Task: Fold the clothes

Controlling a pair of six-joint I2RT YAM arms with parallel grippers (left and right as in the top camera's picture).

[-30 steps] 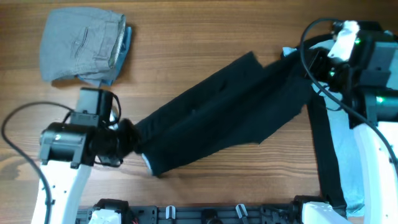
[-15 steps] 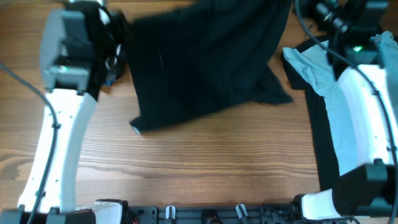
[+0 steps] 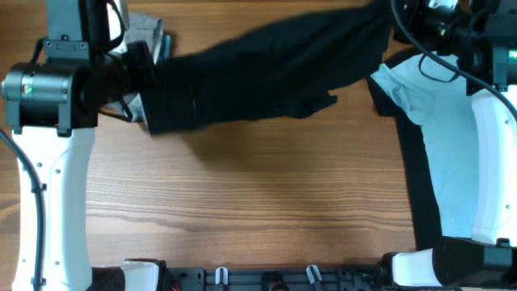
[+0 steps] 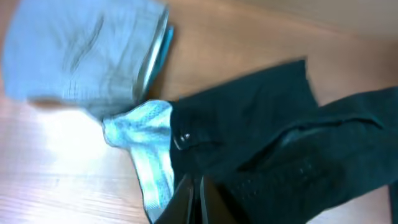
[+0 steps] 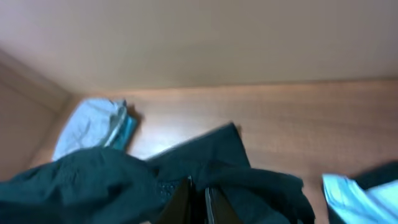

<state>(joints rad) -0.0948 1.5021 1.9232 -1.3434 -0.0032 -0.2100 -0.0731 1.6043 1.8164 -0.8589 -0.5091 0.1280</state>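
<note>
Next, my left gripper lowers back and to the right in the overhead view and releases the waistband, as bare wooden table lies below and back of it.
Dark trousers (image 3: 266, 69) hang stretched between my two grippers above the far half of the table. My left gripper (image 3: 144, 97) is shut on the waistband end, whose pale blue lining (image 4: 152, 146) shows beside my fingers (image 4: 194, 202). My right gripper (image 3: 396, 24) is shut on the other end of the trousers (image 5: 217, 180), fingers (image 5: 198, 202) pinched in the cloth. A folded grey garment (image 4: 81, 56) lies at the far left, mostly hidden under my left arm in the overhead view (image 3: 149, 28).
A light blue garment (image 3: 440, 153) on a dark cloth (image 3: 420, 202) lies along the right side under my right arm. Bare wooden table (image 3: 258, 194) spans the middle and front.
Both arms have lifted the trousers off the table and carried them toward the far side; the cloth now hangs stretched in a band, its left end higher than before.
</note>
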